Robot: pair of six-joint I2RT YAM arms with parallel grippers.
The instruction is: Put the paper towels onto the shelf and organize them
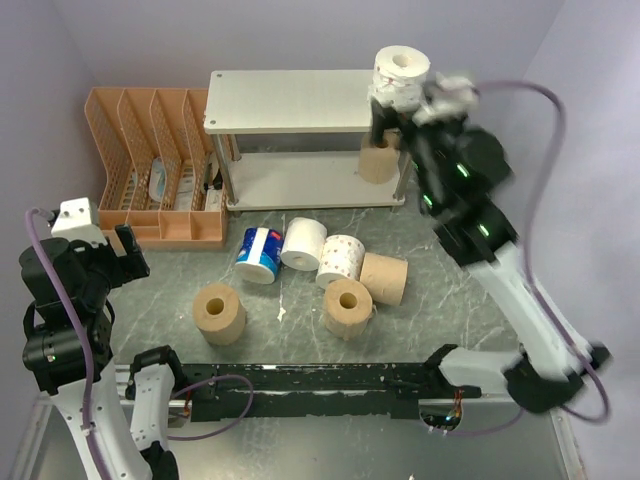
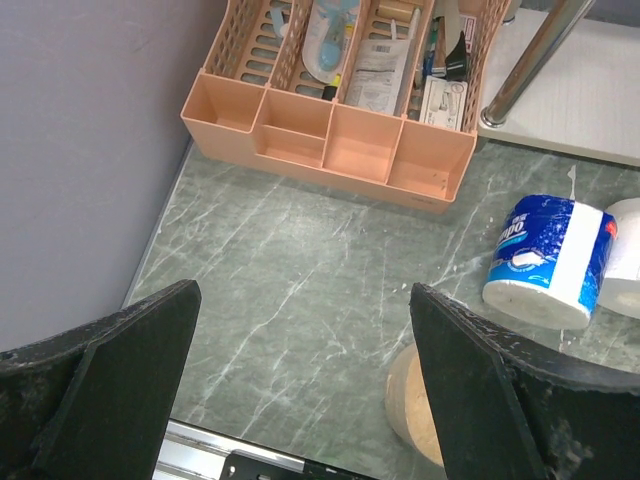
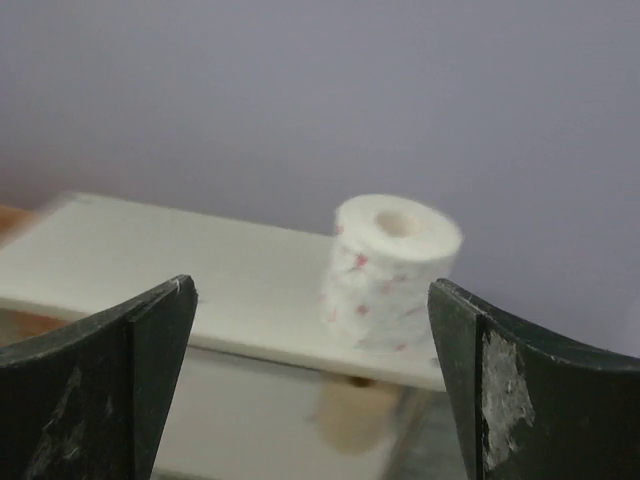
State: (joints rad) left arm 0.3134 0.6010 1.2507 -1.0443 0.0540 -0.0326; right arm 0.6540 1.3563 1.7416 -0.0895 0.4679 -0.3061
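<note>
My right gripper will next move back and down, tilting downward, onto the right-hand end of the lying tan roll (image 1: 391, 280). That end of the roll faces empty table.
The shelf's top board (image 1: 290, 100) carries one white printed roll (image 1: 402, 65) at its right end. A tan roll (image 1: 378, 162) stands on the lower board (image 1: 300, 180) below it. On the table lie a blue-and-white roll (image 1: 258, 254), two white rolls (image 1: 303, 243) (image 1: 341, 259) and three tan rolls (image 1: 385, 278) (image 1: 348, 306) (image 1: 219, 312). My right gripper (image 1: 390, 118) is open and empty just in front of the white roll (image 3: 392, 270), apart from it. My left gripper (image 1: 125, 255) is open and empty above the table's left side, near a tan roll (image 2: 415, 405) and the blue-and-white roll (image 2: 550, 260).
An orange slotted file organizer (image 1: 150, 170) with papers and small items stands left of the shelf, also in the left wrist view (image 2: 330, 130). A silver shelf leg (image 2: 530, 60) rises beside it. Purple walls close the left, back and right. A black rail (image 1: 320, 385) runs along the near edge.
</note>
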